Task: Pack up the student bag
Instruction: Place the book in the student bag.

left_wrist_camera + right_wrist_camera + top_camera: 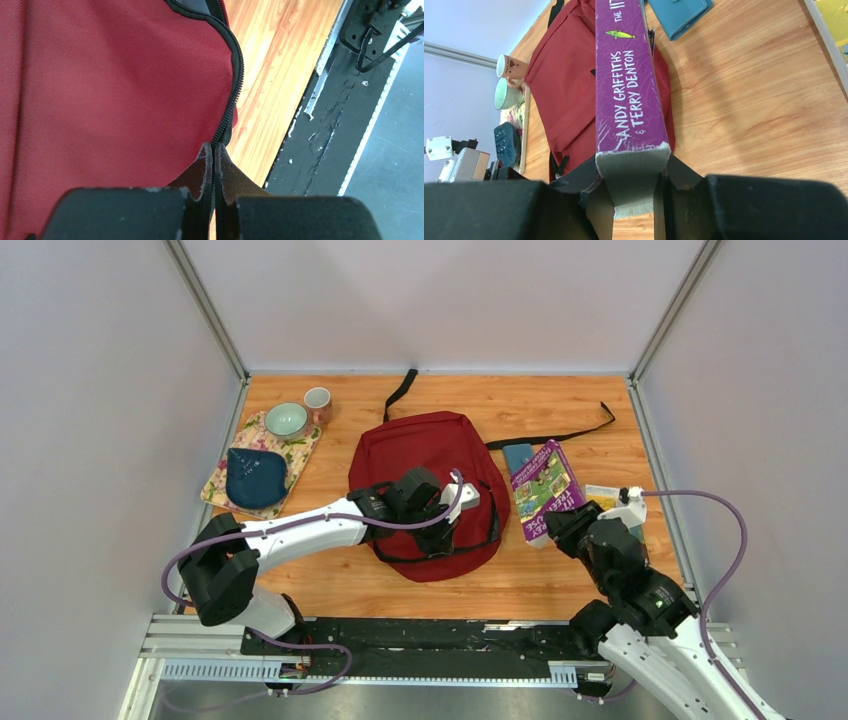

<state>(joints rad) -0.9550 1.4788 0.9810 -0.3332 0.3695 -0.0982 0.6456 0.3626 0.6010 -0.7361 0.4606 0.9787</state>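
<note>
My left gripper is pinching the bag's zipper edge, so I should move my right gripper to the left in the top view, under that zipper edge, and release the book.
The dark red student bag lies flat in the middle of the table. My left gripper is over its near right part. In the left wrist view this gripper is shut, pinching the black zipper edge of the bag between its fingertips. My right gripper is shut on the near end of a purple book, just right of the bag. In the right wrist view the book is held with its spine toward the camera, between the fingers of the right gripper, with the bag behind it.
A teal-blue wallet lies beside the bag's right edge. At the left, a floral mat carries a dark blue pouch and a pale green bowl, and a mug stands on the table just behind the mat. Black straps trail toward the back right. A yellow item lies right of the book.
</note>
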